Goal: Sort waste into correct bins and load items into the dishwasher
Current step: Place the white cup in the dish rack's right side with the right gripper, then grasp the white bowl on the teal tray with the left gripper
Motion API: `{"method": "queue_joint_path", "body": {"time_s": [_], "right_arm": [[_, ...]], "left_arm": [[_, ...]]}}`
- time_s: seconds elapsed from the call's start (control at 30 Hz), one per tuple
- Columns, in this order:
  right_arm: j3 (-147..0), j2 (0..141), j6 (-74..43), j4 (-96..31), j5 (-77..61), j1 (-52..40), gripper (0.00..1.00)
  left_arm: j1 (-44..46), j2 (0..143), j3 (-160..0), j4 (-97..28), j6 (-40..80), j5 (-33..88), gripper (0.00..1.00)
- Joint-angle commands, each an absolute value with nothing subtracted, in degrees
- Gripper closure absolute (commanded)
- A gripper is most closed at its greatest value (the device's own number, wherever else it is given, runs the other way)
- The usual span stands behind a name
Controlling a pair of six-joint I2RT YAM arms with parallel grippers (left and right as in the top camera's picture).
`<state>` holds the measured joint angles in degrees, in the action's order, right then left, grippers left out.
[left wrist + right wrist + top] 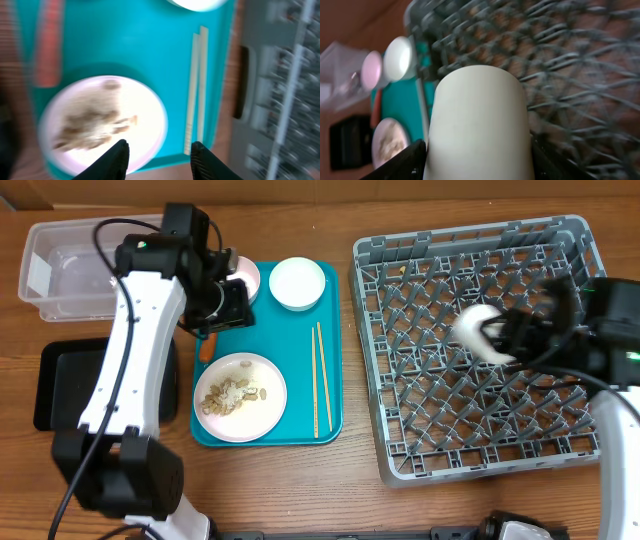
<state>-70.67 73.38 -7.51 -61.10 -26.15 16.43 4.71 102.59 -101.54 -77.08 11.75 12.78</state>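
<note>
The rack's near corner is empty. My right gripper should move back toward that corner, away from the tray (562,402), then lower the small white cup and release it.
My right gripper (497,335) is shut on the small white cup (477,120) and holds it over the grey dish rack (575,445), near its middle. My left gripper (157,160) is open and empty, above the teal tray beyond the far edge of the white plate (145,110) with tan and white food scraps (232,392). The two chopsticks (319,378) lie on the teal tray (290,330) right of the plate. An orange carrot (47,47) lies at the tray's left edge. A white bowl (297,282) and a pink-sided bowl (247,275) stand at the tray's far end.
The clear tub (70,265) stands at the far left, and the black tray (60,380) lies in front of it, partly under my left arm. The rack (560,60) fills the right half of the table.
</note>
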Motion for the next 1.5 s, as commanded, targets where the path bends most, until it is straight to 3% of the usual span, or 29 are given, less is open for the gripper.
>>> {"method": "queue_joint_path", "body": {"time_s": [0.0,0.23,0.43,0.5,0.7,0.97,1.13,1.3,1.47], "right_arm": [[-72.14,73.03,-7.51,-64.38,-16.78,25.04,0.6],[-72.12,75.92,-9.02,-67.81,-6.35,36.69,0.59],[-72.07,81.71,-9.02,-67.42,-5.08,38.44,0.58],[-72.07,84.07,-9.02,-67.4,-5.08,38.44,0.52],[-72.25,86.7,-9.08,-64.1,-5.69,38.44,0.0],[-77.62,83.37,-6.94,-66.08,-26.15,37.47,0.0],[-77.65,77.34,-0.58,-66.02,-35.7,31.16,0.0],[-77.58,75.99,3.09,-64.34,-43.75,14.66,0.0],[-77.58,76.29,-0.71,-58.06,-37.41,0.03,0.0]], "left_arm": [[4.73,98.7,-102.91,-77.34,15.42,1.28,0.57],[5.02,98.61,-102.91,-77.8,15.49,1.54,0.57],[5.06,98.61,-102.91,-78.61,15.44,1.5,0.57],[5.06,98.61,-102.91,-78.63,15.44,1.5,0.57],[5.06,98.61,-102.91,-79.0,15.44,1.5,0.55],[5.06,98.61,-102.91,-79.05,15.44,1.52,0.52],[5.06,98.7,-102.91,-77.89,15.46,3.27,0.42],[5.06,100.12,-102.85,-75.72,15.44,5.82,0.4],[5.17,101.16,-102.8,-75.33,15.51,6.46,0.38]]}}
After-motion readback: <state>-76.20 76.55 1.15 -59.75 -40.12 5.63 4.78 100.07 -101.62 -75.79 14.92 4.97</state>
